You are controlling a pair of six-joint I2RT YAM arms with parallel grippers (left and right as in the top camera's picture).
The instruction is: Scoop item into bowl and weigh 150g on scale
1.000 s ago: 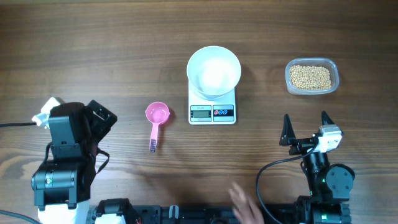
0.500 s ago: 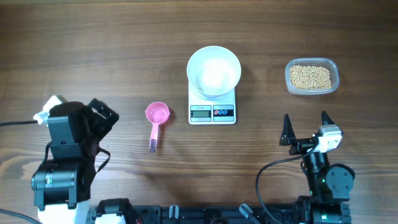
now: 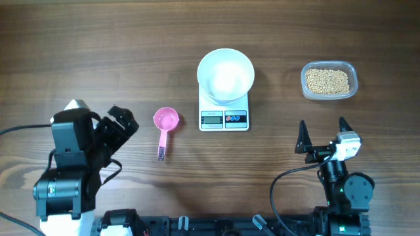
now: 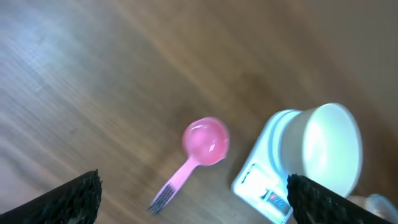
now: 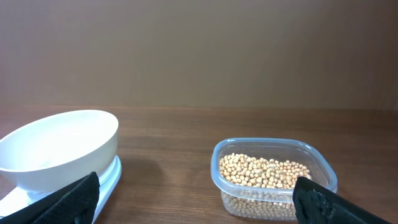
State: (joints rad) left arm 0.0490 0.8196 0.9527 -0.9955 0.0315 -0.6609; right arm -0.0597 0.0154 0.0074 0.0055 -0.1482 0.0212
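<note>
My left gripper should go down and to the right in the overhead view next, onto the pink scoop's handle [image 4: 189, 166] beside its cup [image 3: 163, 134]. This narrow part fits between open fingers.
The white bowl [image 3: 226, 75] stands empty on the white scale [image 3: 224, 118] at mid-table. Pale-tan beans [image 3: 327, 80] fill a clear plastic tub [image 3: 353, 72] to its right. A pink scoop [image 3: 165, 122] lies left of the scale, handle toward me. My left gripper [image 3: 118, 126] hovers open just left of the scoop, touching nothing. In the left wrist view the scoop [image 4: 205, 138] lies ahead between the open fingers, with the bowl [image 4: 329, 146] to the right. My right gripper [image 3: 322, 128] is open below the tub. Its view shows the beans [image 5: 264, 171] and the bowl [image 5: 59, 146] ahead.
Bare wooden tabletop [image 3: 98, 46] surrounds the objects. A black cable [image 3: 20, 131] runs in from the left edge toward the left arm. Both arm bases sit along the near edge.
My left gripper has swung right toward the pink scoop. A hand seen at the near edge one second ago is gone. The right arm has not moved.
</note>
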